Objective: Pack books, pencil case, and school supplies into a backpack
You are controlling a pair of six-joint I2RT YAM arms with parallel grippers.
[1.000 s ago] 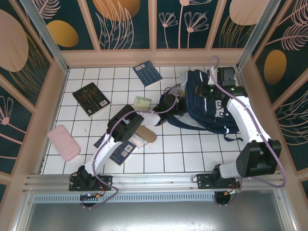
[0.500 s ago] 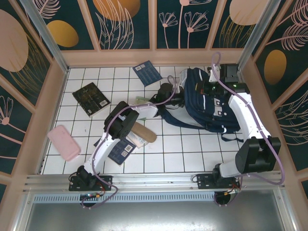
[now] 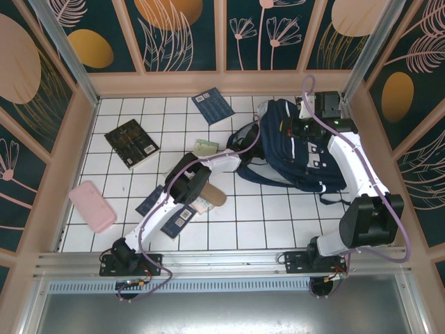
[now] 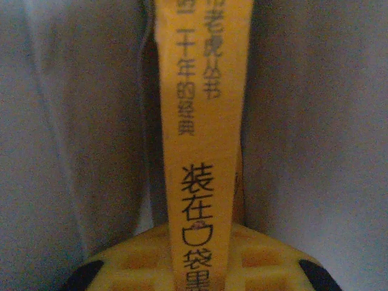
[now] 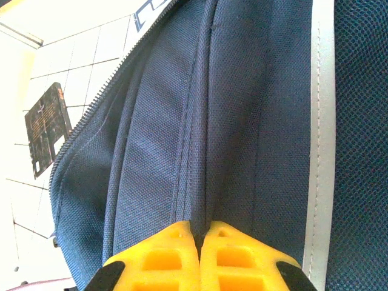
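The yellow book is already standing between the pale linings, so my right gripper will next lower the backpack's navy fold toward the backpack's opening and let go of it.
The navy backpack (image 3: 309, 163) lies at the right. My right gripper (image 5: 203, 233) is shut on a fold of its fabric (image 5: 200, 151) near the top edge. My left gripper (image 4: 200, 248) reaches into the backpack's mouth (image 3: 259, 132), with pale lining on both sides. The yellow book's spine (image 4: 203, 121) stands between its fingers (image 4: 130, 264) and hides the gap. On the tiles lie a black book with gold pattern (image 3: 132, 144), a navy book (image 3: 213, 106), another navy book (image 3: 175, 223) under my left arm, a pale green box (image 3: 205, 147) and a pink pencil case (image 3: 92, 206).
A brown tube-shaped pouch (image 3: 212, 193) and a clear packet (image 3: 200, 207) lie under my left forearm. The backpack's straps (image 3: 334, 198) trail toward the right wall. Raised walls close in the tiled floor on three sides.
My left gripper has gone further into the backpack's mouth with the yellow book. The right gripper has drawn the backpack's top edge up and back. The left elbow swung right.
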